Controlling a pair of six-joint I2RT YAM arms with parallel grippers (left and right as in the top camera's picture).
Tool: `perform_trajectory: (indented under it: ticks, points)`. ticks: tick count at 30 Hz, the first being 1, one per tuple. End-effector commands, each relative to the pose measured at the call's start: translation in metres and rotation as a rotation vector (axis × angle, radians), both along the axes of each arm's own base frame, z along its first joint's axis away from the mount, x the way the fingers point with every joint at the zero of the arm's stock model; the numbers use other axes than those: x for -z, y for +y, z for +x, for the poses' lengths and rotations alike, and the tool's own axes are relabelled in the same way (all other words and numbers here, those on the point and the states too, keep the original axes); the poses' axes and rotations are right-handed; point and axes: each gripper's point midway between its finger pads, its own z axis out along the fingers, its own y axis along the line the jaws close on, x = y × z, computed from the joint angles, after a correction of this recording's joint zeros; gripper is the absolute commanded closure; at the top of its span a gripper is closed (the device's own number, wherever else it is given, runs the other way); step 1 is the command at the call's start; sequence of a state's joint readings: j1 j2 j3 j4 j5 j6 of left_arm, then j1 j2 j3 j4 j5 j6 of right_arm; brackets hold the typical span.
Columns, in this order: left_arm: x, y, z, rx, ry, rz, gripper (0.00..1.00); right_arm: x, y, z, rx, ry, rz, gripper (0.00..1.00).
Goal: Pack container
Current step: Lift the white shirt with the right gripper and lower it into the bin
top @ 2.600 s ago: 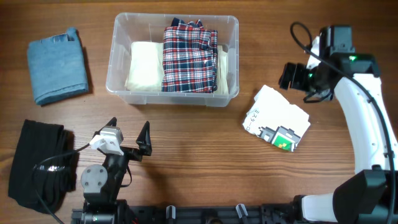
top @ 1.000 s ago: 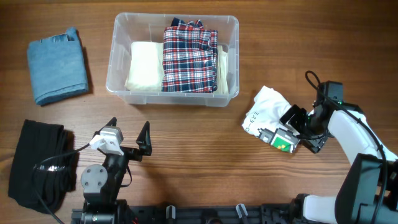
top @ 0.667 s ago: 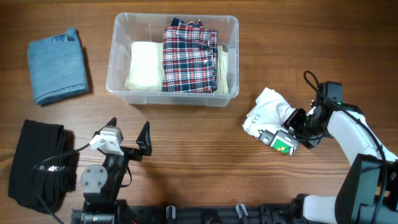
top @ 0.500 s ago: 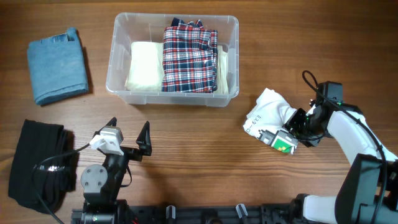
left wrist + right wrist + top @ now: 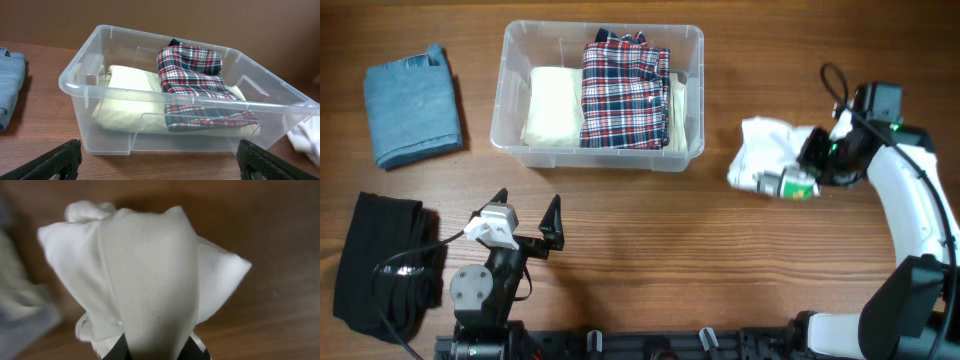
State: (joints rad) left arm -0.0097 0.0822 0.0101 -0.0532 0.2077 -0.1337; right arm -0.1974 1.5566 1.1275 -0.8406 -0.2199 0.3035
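I will move my right gripper over the bin next and release the garment onto the folded plaid shirt [image 5: 625, 90], as that is to its left in the overhead view.
The container [image 5: 510, 92] is a clear plastic bin at the top centre, and in the left wrist view its rim [image 5: 82, 70] shows close ahead. Inside lie a folded plaid shirt [image 5: 625, 90] and a cream cloth [image 5: 552, 105]. To its right, my right gripper [image 5: 808, 162] is shut on a white printed garment [image 5: 768, 155], which hangs bunched above the table. The right wrist view is filled by that white garment [image 5: 145, 275], pinched between the dark fingers at the bottom edge. My left gripper [image 5: 525, 222] stands open near the front edge, facing the bin, with nothing between its fingers.
A folded blue cloth [image 5: 412, 105] lies at the far left. A black folded garment [image 5: 380, 265] lies at the front left beside the left arm. Bare wooden table stretches between the bin and the front edge.
My right gripper closed on the white garment and lifted it off the table, carrying it up and back; the garment now hangs bunched. The left arm has not moved.
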Motion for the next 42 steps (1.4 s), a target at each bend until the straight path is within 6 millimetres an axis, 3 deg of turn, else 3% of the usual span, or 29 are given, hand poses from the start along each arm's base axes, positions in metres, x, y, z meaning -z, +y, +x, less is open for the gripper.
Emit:
perform_trajectory:
  ticks: [1,7,9,12,13,15,17,20,26,28,30,31,35,37,39,42]
  points:
    - [0.002,0.000,0.000,0.003,0.008,-0.010,0.00,-0.057,0.025,0.040,-0.113,-0.189,0.115,0.90]
    - [0.002,0.000,0.000,0.004,0.008,-0.010,0.00,-0.164,0.088,0.086,-0.281,-0.474,0.155,0.90]
    - [0.002,0.000,0.000,0.003,0.008,-0.010,0.00,-0.208,0.122,0.092,-0.351,-0.577,0.171,0.90]
    - [0.002,0.000,0.000,0.003,0.008,-0.010,0.00,-0.241,0.178,0.092,-0.441,-0.683,0.196,0.90]
    - [0.002,0.000,0.000,0.003,0.008,-0.010,0.00,-0.240,0.202,0.091,-0.465,-0.696,0.170,0.90]
    - [0.002,0.000,0.000,0.003,0.008,-0.010,0.00,-0.229,0.227,0.092,-0.489,-0.689,0.128,0.90]
    - [0.002,0.000,0.000,0.003,0.008,-0.010,0.00,-0.205,0.254,0.094,-0.512,-0.651,0.090,0.90]
    - [0.002,0.000,0.000,0.003,0.008,-0.010,0.00,-0.159,0.273,0.105,-0.494,-0.553,0.067,0.90]
    - [0.002,0.000,0.000,0.003,0.008,-0.010,0.00,-0.068,0.277,0.111,-0.486,-0.328,0.033,0.90]
    - [0.002,0.000,0.000,0.004,0.008,-0.010,0.00,-0.049,0.274,0.106,-0.488,-0.265,0.018,0.90]
    - [0.002,0.000,0.000,0.004,0.008,-0.010,0.00,-0.040,0.272,0.101,-0.491,-0.229,0.007,0.90]
    - [0.002,0.000,0.000,0.003,0.008,-0.010,0.00,-0.040,0.272,0.099,-0.493,-0.223,0.005,0.85]
    - [0.002,0.000,0.000,0.003,0.008,-0.010,0.00,-0.037,0.270,0.096,-0.526,-0.211,-0.013,0.36]
    - [0.002,0.000,0.000,0.004,0.008,-0.010,0.00,-0.038,0.270,0.097,-0.554,-0.225,-0.027,0.21]
    - [0.002,0.000,0.000,0.003,0.008,-0.010,0.00,-0.042,0.271,0.100,-0.610,-0.263,-0.052,0.15]
    - [0.002,0.000,0.000,0.003,0.008,-0.010,0.00,-0.056,0.263,0.111,-0.625,-0.321,-0.132,0.12]
